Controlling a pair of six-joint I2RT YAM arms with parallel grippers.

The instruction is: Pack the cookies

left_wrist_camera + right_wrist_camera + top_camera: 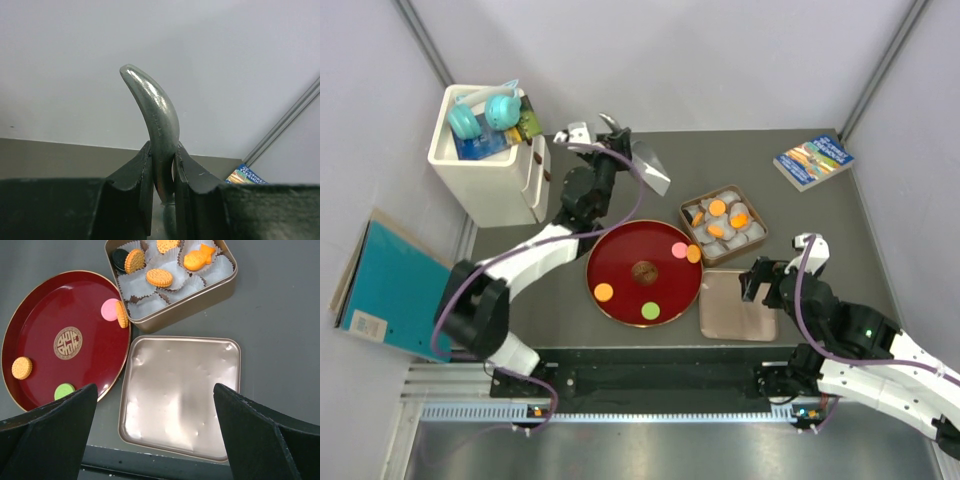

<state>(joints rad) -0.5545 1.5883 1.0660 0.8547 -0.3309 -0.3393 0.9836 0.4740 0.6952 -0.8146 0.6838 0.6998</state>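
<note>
I will next pull my left gripper back and lower it, tipping downward, to put the metal tool on the red plate, where bare space lies between the cookies.
Four cookies lie on the red plate [620,250]: an orange one [604,292], a green one [650,311], and a pink one [679,250] touching an orange one [694,254] at the right rim. The gold tin [757,234] with white paper cups holds several more orange cookies [159,277], one of them fish-shaped [198,259]. My left gripper [603,128] is raised behind the plate, shut on the curved handle of a metal tool [155,110]; the tool's blade [652,168] points down to the right. My right gripper [160,440] is open and empty over the tin's lid [180,395].
A white bin [485,175] with blue headphones stands at the back left. A book [813,160] lies at the back right. A teal folder [390,290] leans off the table's left edge. The lid [735,305] lies right of the plate, in front of the tin.
</note>
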